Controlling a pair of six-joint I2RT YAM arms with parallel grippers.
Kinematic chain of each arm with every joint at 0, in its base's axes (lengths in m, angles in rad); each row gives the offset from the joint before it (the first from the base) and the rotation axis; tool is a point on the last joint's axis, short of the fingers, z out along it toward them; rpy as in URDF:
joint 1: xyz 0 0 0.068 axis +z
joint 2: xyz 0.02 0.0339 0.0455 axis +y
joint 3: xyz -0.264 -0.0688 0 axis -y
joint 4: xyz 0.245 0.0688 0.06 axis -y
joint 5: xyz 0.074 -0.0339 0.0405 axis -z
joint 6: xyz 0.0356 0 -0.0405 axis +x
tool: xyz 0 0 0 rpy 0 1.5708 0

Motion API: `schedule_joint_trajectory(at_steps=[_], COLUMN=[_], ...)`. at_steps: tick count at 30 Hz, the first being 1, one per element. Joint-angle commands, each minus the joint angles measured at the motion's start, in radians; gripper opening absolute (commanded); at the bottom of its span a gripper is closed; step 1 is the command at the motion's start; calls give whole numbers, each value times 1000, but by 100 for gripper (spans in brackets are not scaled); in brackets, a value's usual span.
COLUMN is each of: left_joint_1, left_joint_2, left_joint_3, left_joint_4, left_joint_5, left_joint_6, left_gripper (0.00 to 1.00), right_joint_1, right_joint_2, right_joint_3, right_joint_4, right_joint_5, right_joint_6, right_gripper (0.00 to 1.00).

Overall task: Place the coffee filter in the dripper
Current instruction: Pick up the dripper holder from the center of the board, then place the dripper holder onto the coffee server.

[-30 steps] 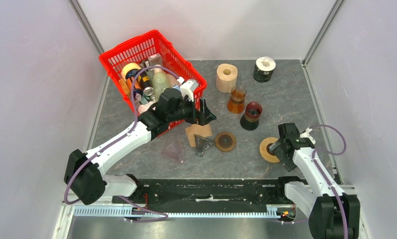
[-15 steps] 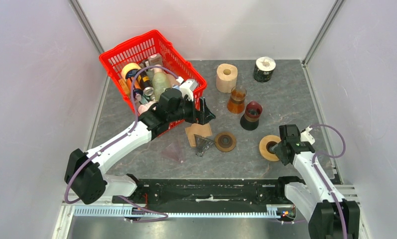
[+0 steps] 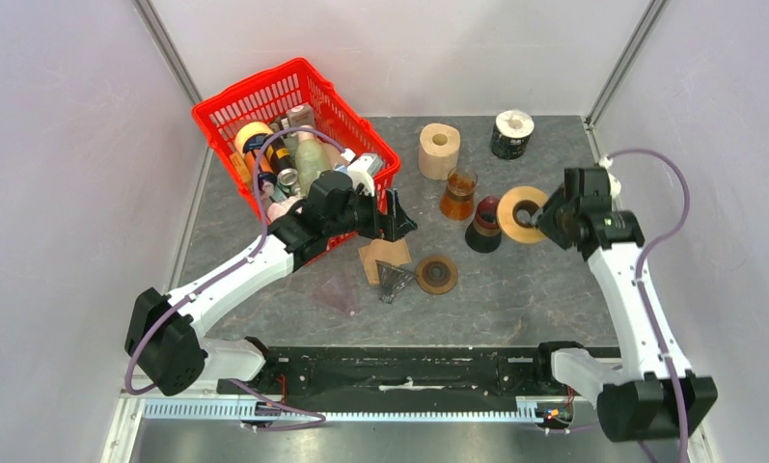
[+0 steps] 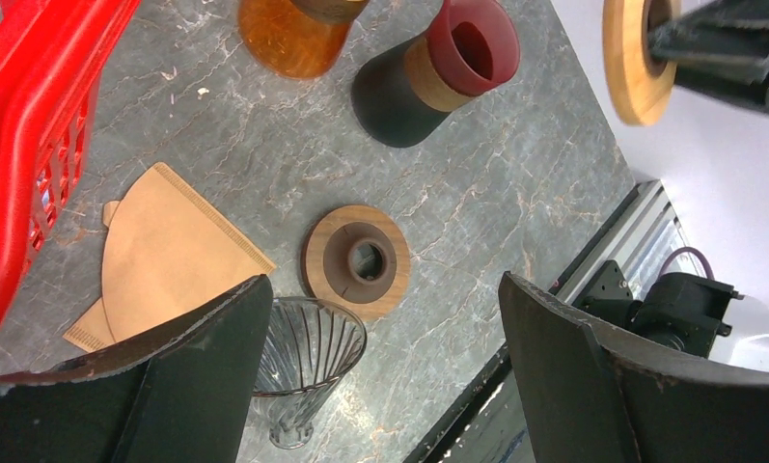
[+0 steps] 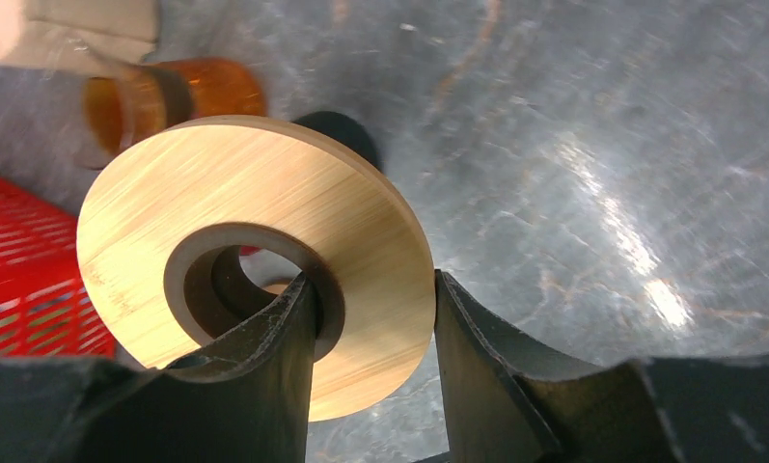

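The cup's red rim is below the wooden ring, to its left in the top view. My right gripper will move across and down and release the ring there.
The brown paper coffee filter [image 3: 381, 258] [image 4: 168, 253] lies flat on the table beside the red basket. Just in front of it the clear ribbed glass dripper [image 3: 393, 281] [image 4: 308, 349] lies on its side. My left gripper [image 3: 400, 221] [image 4: 383, 289] hangs open above them, with nothing between its fingers. A wooden ring with a dark centre [image 3: 436, 274] [image 4: 356, 261] rests next to the dripper. My right gripper [image 3: 546, 215] [image 5: 372, 285] is shut on a second wooden ring [image 3: 515, 214] [image 5: 264, 222], one finger through its hole, held in the air at the right.
A red basket [image 3: 228, 108] full of bottles stands at the back left. An amber glass [image 3: 458, 194], a dark cup with a red rim [image 3: 486, 224], a tan roll [image 3: 439, 149] and a black tin [image 3: 511, 134] stand behind. A pinkish clear cone [image 3: 340, 292] lies near the front.
My right gripper closed on the wooden ring at the front right, lifted it, and carried it back towards the dark cup. The left arm has not moved.
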Motion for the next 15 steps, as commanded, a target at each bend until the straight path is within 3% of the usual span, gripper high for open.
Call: schedule_joint_trajectory(at_steps=[1, 7, 15], left_joint_1=[-5, -5, -5], left_joint_2=[6, 8, 8], left_joint_3=[15, 17, 19], left_joint_4=[6, -7, -17], left_joint_5=[-22, -40, -53], left_joint_6=[26, 15, 5], left_gripper=[94, 94, 94], right_joint_1=[0, 2, 3], right_joint_2=[158, 354, 521], right_joint_3=[213, 412, 535], right_joint_4=[-85, -131, -193], right_joint_5=[-187, -319, -328], right_joint_6=[-115, -151, -196], right_gripper=[31, 30, 30])
